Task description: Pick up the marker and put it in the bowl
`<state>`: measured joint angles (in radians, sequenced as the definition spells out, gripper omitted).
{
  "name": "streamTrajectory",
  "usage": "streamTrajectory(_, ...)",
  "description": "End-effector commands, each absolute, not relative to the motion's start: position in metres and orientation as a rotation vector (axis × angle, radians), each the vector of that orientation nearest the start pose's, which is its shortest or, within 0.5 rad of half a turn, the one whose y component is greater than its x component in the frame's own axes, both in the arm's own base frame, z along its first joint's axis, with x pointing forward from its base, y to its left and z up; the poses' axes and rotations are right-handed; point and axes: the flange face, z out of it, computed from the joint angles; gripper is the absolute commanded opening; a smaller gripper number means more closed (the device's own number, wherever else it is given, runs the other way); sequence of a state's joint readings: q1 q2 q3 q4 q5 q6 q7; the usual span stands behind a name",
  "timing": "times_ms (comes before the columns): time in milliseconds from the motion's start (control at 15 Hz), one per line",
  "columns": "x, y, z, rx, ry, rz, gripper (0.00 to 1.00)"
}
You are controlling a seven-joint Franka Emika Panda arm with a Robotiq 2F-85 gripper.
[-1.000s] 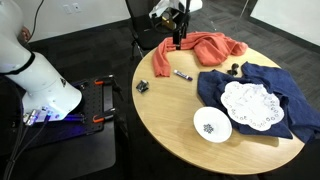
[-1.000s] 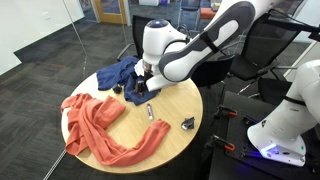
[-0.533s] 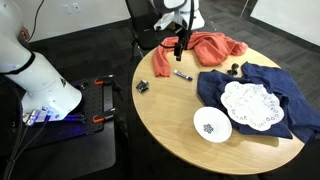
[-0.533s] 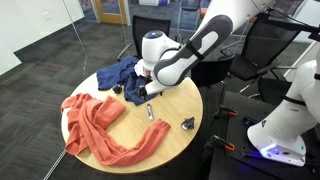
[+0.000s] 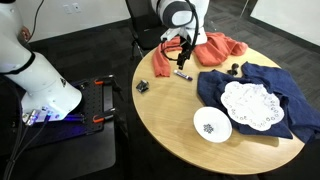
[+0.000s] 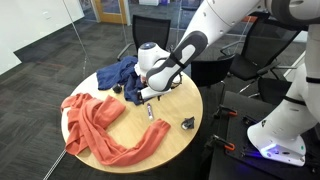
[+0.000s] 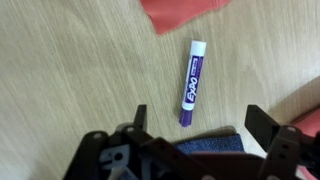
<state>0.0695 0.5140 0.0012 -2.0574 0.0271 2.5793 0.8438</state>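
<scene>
The robot will next lower its open gripper onto the marker's dark end (image 7: 187, 108), because the slim pen lies flat on the tabletop below the gripper's spread fingers.
The marker (image 7: 191, 82) is a slim purple pen with a pale end, lying flat on the wooden table; it also shows in both exterior views (image 5: 183, 74) (image 6: 149, 110). My gripper (image 7: 197, 122) hangs open just above it, the fingers to either side of its dark end, not touching. In an exterior view my gripper (image 5: 183, 63) is right over the marker. The small white bowl (image 5: 212, 124) with a black-patterned centre sits empty near the table's front edge.
An orange cloth (image 5: 205, 48) lies beside the marker and shows large in an exterior view (image 6: 100, 125). A blue cloth (image 5: 262, 90) carries a white lacy doily (image 5: 252, 104). A small dark clip (image 5: 142, 87) lies at the table's edge. The wooden table (image 5: 175, 120) is round.
My gripper has come down from above the orange cloth toward the table and now hovers low over the marker. The marker, bowl and cloths have not moved.
</scene>
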Motion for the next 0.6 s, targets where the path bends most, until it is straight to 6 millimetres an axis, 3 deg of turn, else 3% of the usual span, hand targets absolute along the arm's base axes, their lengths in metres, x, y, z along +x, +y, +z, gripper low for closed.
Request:
streamTrajectory(0, 0.604, 0.044, 0.165, -2.877, 1.207, 0.011, 1.00)
streamTrajectory(533, 0.613, 0.036, 0.130, -2.885, 1.214, 0.008, 1.00)
